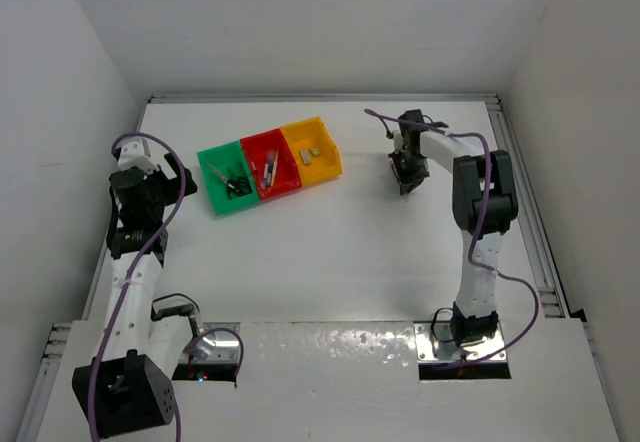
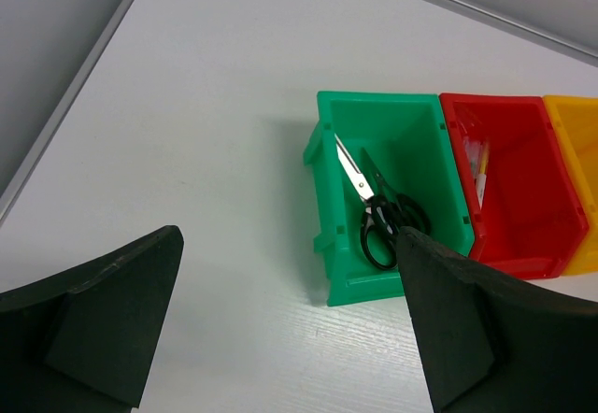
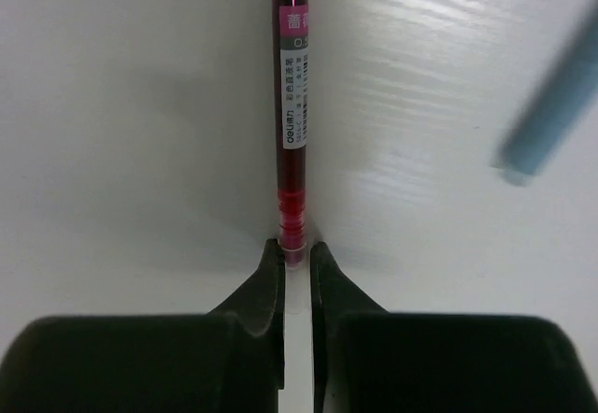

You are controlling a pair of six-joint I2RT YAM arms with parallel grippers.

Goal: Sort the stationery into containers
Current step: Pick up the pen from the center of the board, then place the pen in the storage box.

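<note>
My right gripper will next move up and left in the top view, over the red bin (image 1: 273, 165) already holding slim items, so I can release the red pen.
My right gripper (image 3: 295, 249) is shut on the tip end of a red pen (image 3: 291, 105), which lies lengthwise on the white table and runs away from the fingers. A blurred blue pen (image 3: 551, 105) lies to its right. In the top view, the right gripper (image 1: 406, 184) points down at the table, right of the containers. The green bin (image 2: 411, 142) holds black-handled scissors (image 2: 378, 212). Beside it stand the red bin (image 2: 523, 198), with a few slim items inside, and the yellow bin (image 2: 579, 179). My left gripper (image 2: 290, 235) hangs open and holds nothing, just left of the green bin (image 1: 208, 177).
The three bins sit in a slanted row at the back middle of the table, red bin (image 1: 262, 139) in the centre and yellow bin (image 1: 320, 167) holding small eraser blocks. Raised white walls enclose the table, and purple cables trail along both arms.
</note>
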